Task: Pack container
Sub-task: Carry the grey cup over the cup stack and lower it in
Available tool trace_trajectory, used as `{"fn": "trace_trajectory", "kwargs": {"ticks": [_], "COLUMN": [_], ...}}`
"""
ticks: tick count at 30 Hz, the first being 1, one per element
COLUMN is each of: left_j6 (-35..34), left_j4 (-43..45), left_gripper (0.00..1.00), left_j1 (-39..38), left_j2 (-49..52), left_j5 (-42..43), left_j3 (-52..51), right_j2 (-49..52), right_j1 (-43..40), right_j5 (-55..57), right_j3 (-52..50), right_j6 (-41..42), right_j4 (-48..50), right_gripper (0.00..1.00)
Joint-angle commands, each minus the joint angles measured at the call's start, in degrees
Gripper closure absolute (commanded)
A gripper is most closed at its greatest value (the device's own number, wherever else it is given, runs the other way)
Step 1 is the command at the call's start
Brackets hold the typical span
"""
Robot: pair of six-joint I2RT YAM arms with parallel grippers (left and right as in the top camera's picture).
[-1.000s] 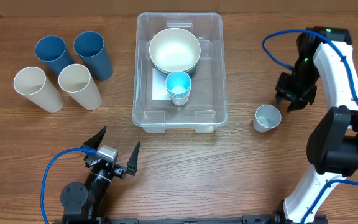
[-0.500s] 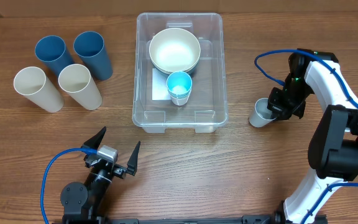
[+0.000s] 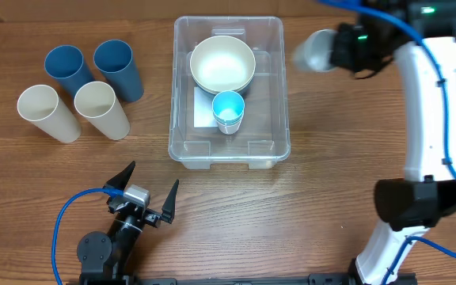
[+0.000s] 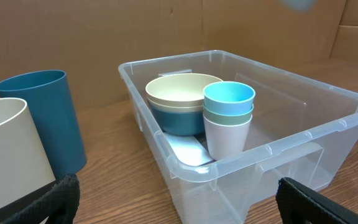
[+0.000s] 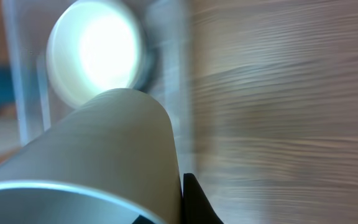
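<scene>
I should cross over next, lower the grey cup (image 3: 311,51) into the open light blue cup, which is below my right gripper and to its left in the overhead view, and let go.
The clear container (image 3: 228,150) stands at the table's middle, also in the left wrist view (image 4: 303,134). Inside it are stacked bowls (image 3: 222,65) and a stack of small cups with a light blue one on top (image 3: 228,109). My right gripper (image 3: 340,49) is shut on a small grey cup (image 3: 311,51), held tilted in the air just right of the container's far right corner. In the right wrist view the cup (image 5: 98,155) fills the lower left of the frame. My left gripper (image 3: 145,198) is open and empty near the front edge, facing the container.
Two tall blue cups (image 3: 115,67) and two tall cream cups (image 3: 100,108) stand at the left of the container. A blue cup (image 4: 39,118) and a cream cup (image 4: 8,155) show close by in the left wrist view.
My right gripper closed on the grey cup, lifted it off the table and carried it up and left toward the container. The left arm has not moved.
</scene>
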Motion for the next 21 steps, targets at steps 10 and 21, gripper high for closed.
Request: {"fn": "trace_trajectory", "kwargs": {"ticks": [10,21], "left_j6": [-0.17,-0.17], "left_j4": [0.02,0.00], "left_gripper": [0.00,0.00], "left_j1": [0.42,0.42], "left_j2": [-0.44,-0.44], "left_j5": [0.83,0.83], "left_j3": [-0.17,-0.17], "right_j2": [1.90,9.53], "right_j1": [22.47,20.52], "right_j5": [8.02,11.41], "right_j3": [1.40,1.01], "right_j6": [1.07,2.60], "right_j4": [4.20,5.66], "right_gripper": [0.96,0.96]}}
